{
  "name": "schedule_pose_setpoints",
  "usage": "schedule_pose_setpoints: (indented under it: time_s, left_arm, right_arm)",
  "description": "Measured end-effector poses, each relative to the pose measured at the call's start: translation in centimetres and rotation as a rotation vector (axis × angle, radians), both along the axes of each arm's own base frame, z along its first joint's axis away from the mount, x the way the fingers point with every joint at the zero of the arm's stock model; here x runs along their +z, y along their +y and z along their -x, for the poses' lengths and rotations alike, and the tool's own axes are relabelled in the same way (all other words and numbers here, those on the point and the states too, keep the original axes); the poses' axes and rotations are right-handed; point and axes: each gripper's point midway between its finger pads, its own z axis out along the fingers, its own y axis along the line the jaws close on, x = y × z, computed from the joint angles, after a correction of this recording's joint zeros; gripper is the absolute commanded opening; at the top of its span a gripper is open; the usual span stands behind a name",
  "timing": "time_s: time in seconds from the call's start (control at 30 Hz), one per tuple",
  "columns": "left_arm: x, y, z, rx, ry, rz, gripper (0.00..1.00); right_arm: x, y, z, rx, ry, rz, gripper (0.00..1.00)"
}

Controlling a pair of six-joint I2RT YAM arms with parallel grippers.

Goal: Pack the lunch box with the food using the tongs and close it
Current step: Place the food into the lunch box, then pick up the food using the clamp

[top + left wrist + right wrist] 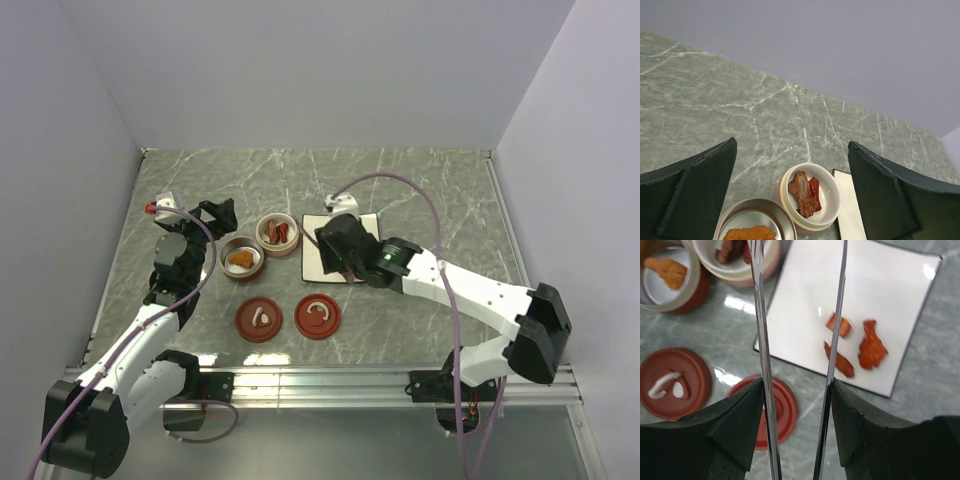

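The tong tips come back and down with my right gripper next, to either side of the small blocky food piece (841,326), which lies below the gripper, short of them.
The lunch box stands open as two round bowls: a metal bowl (241,260) holding an orange piece (750,233), and a cream bowl (278,235) holding red-brown food (806,193). Three more orange-red food pieces (872,345) lie on the white plate (890,290). My right gripper (797,390) hovers over the plate's near-left edge, open, with the tongs (760,315) between its fingers. Its fingers press on the two spread arms, and the tong tips run out of the top of the right wrist view. My left gripper (792,145) hangs open and empty behind and left of the bowls.
Two red-brown lids (259,320) (318,316) with white handles lie on the marble table (440,190) in front of the bowls. White walls close in the table at the back and on both sides.
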Motion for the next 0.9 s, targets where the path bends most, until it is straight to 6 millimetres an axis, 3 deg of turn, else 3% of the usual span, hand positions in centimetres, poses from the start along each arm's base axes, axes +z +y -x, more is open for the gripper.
schedule_pose_setpoints:
  time_s: [0.37, 0.6, 0.9]
  left_arm:
    - [0.0, 0.0, 0.0, 0.000, 0.000, 0.000, 1.00]
    - [0.0, 0.0, 0.0, -0.003, 0.000, 0.000, 0.99]
    - [0.0, -0.1, 0.0, -0.003, 0.000, 0.000, 1.00]
  right_arm:
    - [-3.6, -6.5, 4.0, -0.140, 0.076, 0.024, 0.62]
    - [-5.3, -7.2, 4.9, -0.158, 0.115, 0.033, 0.60]
    - [-6.5, -6.7, 5.2, -0.141, 0.145, 0.056, 0.57]
